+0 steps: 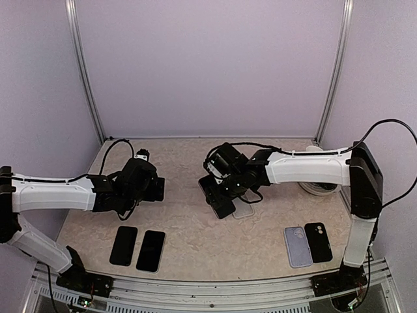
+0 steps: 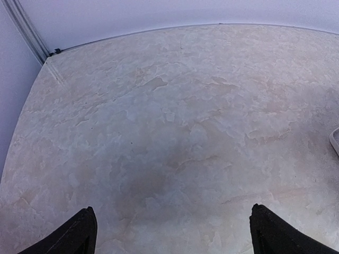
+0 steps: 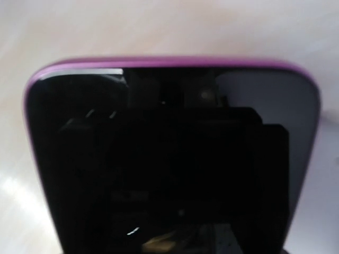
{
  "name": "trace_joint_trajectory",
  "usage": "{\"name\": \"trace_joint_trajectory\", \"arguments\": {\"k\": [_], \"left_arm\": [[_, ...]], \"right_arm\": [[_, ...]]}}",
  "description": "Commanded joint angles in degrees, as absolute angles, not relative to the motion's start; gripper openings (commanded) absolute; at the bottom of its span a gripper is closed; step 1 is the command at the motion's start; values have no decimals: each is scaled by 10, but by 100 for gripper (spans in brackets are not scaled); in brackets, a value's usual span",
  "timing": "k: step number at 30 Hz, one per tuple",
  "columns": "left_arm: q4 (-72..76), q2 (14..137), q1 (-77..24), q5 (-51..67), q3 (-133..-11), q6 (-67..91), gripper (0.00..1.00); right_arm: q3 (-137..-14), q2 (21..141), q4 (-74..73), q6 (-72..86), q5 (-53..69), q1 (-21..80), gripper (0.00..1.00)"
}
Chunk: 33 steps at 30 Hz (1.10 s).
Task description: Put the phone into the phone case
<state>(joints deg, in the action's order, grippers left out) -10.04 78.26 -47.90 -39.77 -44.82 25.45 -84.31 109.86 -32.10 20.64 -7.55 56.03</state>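
My right gripper shifts right in the top view over the clear case [image 1: 245,210] below it next, turns the slanted phone, lowers and releases the phone.
My right gripper [image 1: 225,184] is shut on a black-screened phone [image 1: 216,199] with a purple rim, holding it tilted just above the table's middle. The phone fills the right wrist view [image 3: 169,159] and hides my fingers there. A clear phone case [image 1: 245,210] lies flat on the table right beside the phone's lower end, partly under my gripper. My left gripper [image 1: 155,189] is open and empty over bare table to the left; its fingertips [image 2: 79,235] stand wide apart in the left wrist view.
Two black phones [image 1: 124,245] [image 1: 150,250] lie side by side at front left. A pale case [image 1: 297,246] and a black case [image 1: 318,241] lie at front right. A white round object [image 1: 319,188] sits behind the right arm.
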Motion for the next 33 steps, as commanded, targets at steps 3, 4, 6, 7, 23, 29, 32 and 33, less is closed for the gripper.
{"name": "trace_joint_trajectory", "arguments": {"k": [3,4,6,7,23,29,32,33], "left_arm": [[-116,813,-475,-389,-483,271,99],[-117,819,-475,-384,-487,274,99],[-114,826,-475,-377,-493,274,99],[-113,828,-476,-375,-494,274,99],[-79,848,-476,-386,-496,236,99],[-76,851,-476,-387,-494,235,99],[-78,855,-475,-389,-497,234,99],[-79,856,-475,-390,-498,233,99]], "right_arm": [[-798,1072,-211,276,-191,501,41],[-791,1076,-207,285,-197,493,41],[-784,1084,-203,296,-215,487,39],[-781,1088,-203,301,-227,487,39],[-731,1089,-214,344,-197,495,36],[-754,1101,-253,338,-192,502,36],[-762,1099,-270,341,-191,502,36],[-767,1097,-277,340,-191,503,36]]}}
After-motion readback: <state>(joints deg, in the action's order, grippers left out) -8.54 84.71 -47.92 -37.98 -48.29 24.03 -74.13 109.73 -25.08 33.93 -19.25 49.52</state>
